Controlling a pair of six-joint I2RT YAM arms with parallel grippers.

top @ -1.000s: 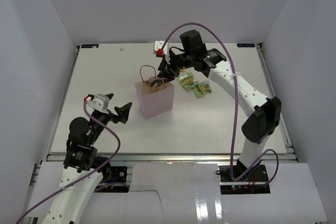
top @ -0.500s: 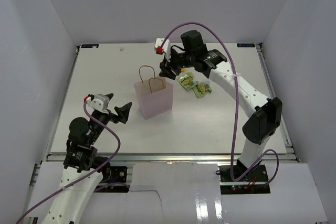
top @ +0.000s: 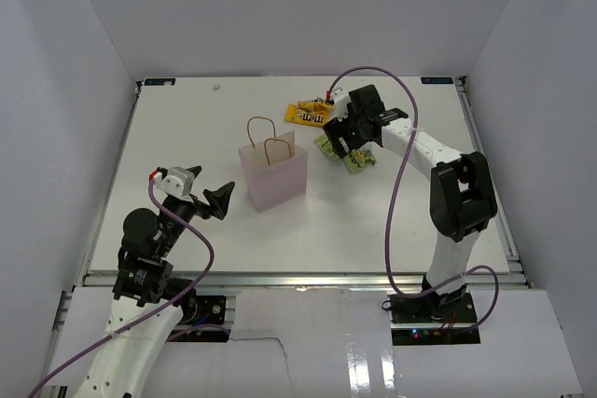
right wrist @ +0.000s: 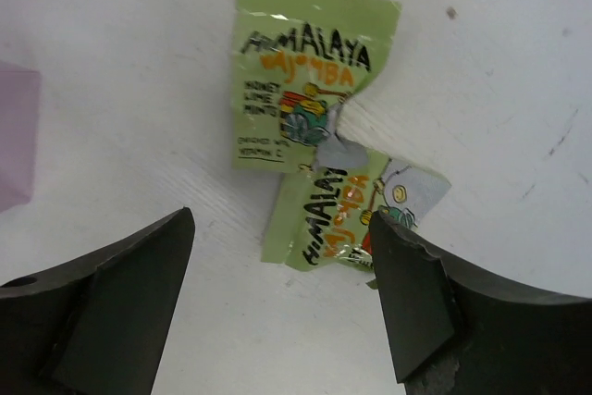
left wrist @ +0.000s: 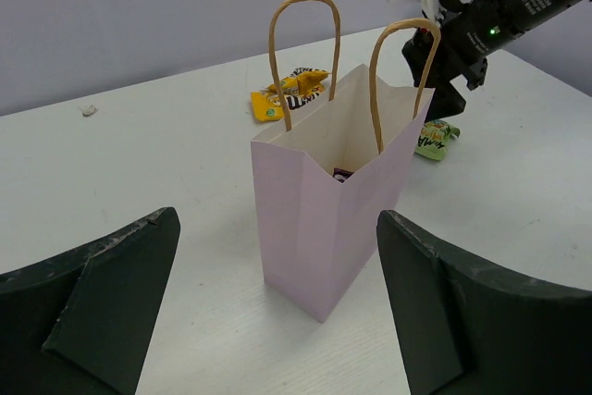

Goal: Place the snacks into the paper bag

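I need to lower my right gripper and move it away from the paper bag first. Then it can get to the loose end of the lower lime-green packet, away from the overlapping packet.
The pale pink paper bag stands upright mid-table, also in the left wrist view, with a dark purple packet inside. Two lime-green packets lie overlapping on the table right of the bag. My right gripper is open just above them, fingers either side of the lower packet; it also shows in the top view. A yellow packet lies behind the bag. My left gripper is open and empty, left of the bag.
White walls close in the table on three sides. The right arm stretches from its base toward the packets. A small white scrap lies at the far edge.
My right gripper has moved from above the bag's mouth to the right and down over the lime-green packets. The yellow packet is now uncovered. The left arm has not moved.
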